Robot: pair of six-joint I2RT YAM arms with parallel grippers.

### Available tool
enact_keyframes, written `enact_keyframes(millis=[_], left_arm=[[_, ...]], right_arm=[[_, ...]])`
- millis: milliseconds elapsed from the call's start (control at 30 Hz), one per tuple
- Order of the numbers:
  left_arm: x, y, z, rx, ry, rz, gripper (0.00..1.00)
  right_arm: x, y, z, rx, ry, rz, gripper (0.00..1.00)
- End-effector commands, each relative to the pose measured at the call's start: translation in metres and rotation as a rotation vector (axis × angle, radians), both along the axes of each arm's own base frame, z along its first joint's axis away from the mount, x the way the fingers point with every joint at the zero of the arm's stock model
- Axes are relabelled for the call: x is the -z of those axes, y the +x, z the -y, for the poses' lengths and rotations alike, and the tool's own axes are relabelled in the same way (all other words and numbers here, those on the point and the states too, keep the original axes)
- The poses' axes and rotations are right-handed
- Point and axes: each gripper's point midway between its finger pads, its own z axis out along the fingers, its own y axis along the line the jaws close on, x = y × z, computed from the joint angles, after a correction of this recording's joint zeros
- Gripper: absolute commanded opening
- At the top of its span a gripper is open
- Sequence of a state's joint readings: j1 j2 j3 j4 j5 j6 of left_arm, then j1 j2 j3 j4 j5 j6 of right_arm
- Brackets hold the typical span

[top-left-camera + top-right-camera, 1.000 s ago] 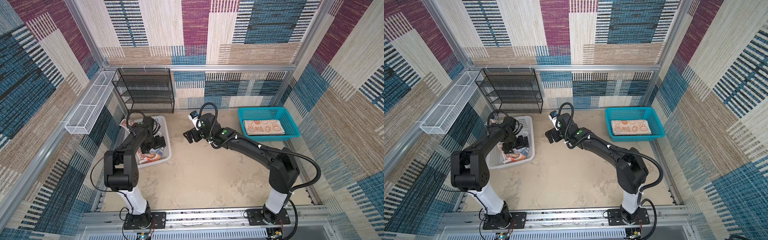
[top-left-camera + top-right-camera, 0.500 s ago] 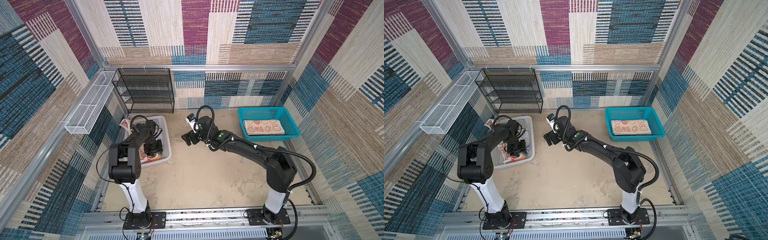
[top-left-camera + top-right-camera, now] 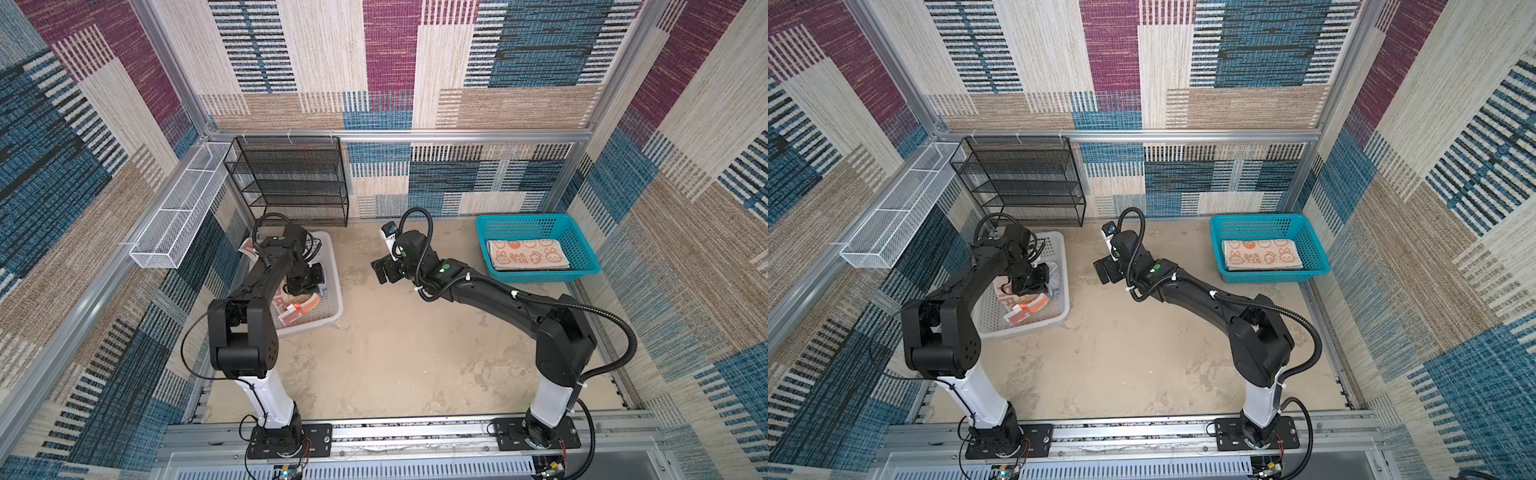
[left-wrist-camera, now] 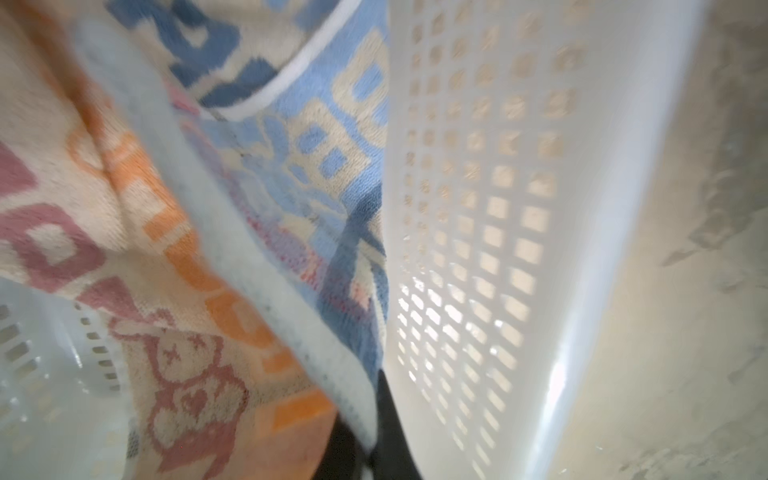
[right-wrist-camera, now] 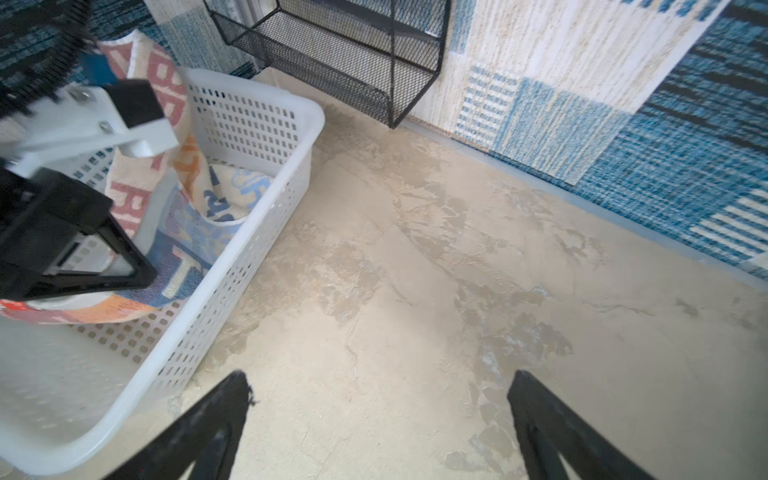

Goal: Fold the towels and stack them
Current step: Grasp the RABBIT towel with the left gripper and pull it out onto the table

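The bare tabletop lies beyond the white basket's side toward the teal basket [image 3: 544,275], so next my left gripper will lift over that side, lower and release the towel with orange lettering there.
A crumpled towel [image 3: 299,309] lies in a white perforated basket [image 3: 337,278] at the left. My left gripper [image 3: 305,282] reaches down into it. In the left wrist view the left gripper [image 4: 365,440] is shut on the pale hem of a towel with orange lettering [image 4: 145,232], close to the basket wall [image 4: 478,208]. A blue-patterned part of the same towel [image 4: 328,158] lies behind it. One folded towel [image 3: 525,255] with orange rabbits rests in the teal basket [image 3: 544,275]. My right gripper [image 3: 382,272] hovers open over bare table right of the white basket, fingers [image 5: 216,415] wide apart and empty.
A black wire shelf [image 3: 291,183] stands against the back wall behind the white basket. A white wire tray [image 3: 178,216] hangs on the left wall. The beige table [image 3: 407,340] stretches between the two arms.
My left gripper went from open to shut on the towel in the white basket and rose slightly. My right gripper drifted slightly right, away from that basket, still open.
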State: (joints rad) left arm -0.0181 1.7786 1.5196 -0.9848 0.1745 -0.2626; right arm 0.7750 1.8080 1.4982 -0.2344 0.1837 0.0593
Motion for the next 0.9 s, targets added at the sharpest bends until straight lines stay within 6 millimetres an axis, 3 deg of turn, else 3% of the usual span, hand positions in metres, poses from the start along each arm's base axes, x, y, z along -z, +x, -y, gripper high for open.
enact_keyframes(millis=[0,133,267,367,500,667,800,867], left_arm=[[-0.031,0.007,0.008,0.004,-0.038,0.069,0.0],[-0.079,0.02,0.018,0.042,-0.014,0.208,0.0],[-0.133,0.031,0.046,0.11,-0.028,0.355,0.0],[-0.175,0.037,0.087,0.197,-0.047,0.466,0.0],[-0.217,0.041,0.153,0.307,-0.111,0.574,0.0],[-0.24,0.039,0.241,0.441,-0.205,0.644,0.0],[-0.236,0.037,0.318,0.542,-0.333,0.648,0.0],[-0.222,0.036,0.352,0.571,-0.378,0.628,0.0]], right_arm=[[-0.019,0.006,0.012,0.088,0.017,0.036,0.99],[-0.037,0.007,0.023,0.149,0.054,0.058,0.99],[-0.05,0.005,0.031,0.16,0.052,0.077,0.99],[-0.061,0.004,0.047,0.178,0.061,0.083,0.99],[-0.077,0.003,0.092,0.226,0.125,0.071,0.99],[-0.09,-0.004,0.16,0.349,0.151,0.1,0.99],[-0.087,-0.012,0.197,0.434,0.13,0.11,0.99],[-0.083,-0.016,0.217,0.488,0.139,0.102,0.99]])
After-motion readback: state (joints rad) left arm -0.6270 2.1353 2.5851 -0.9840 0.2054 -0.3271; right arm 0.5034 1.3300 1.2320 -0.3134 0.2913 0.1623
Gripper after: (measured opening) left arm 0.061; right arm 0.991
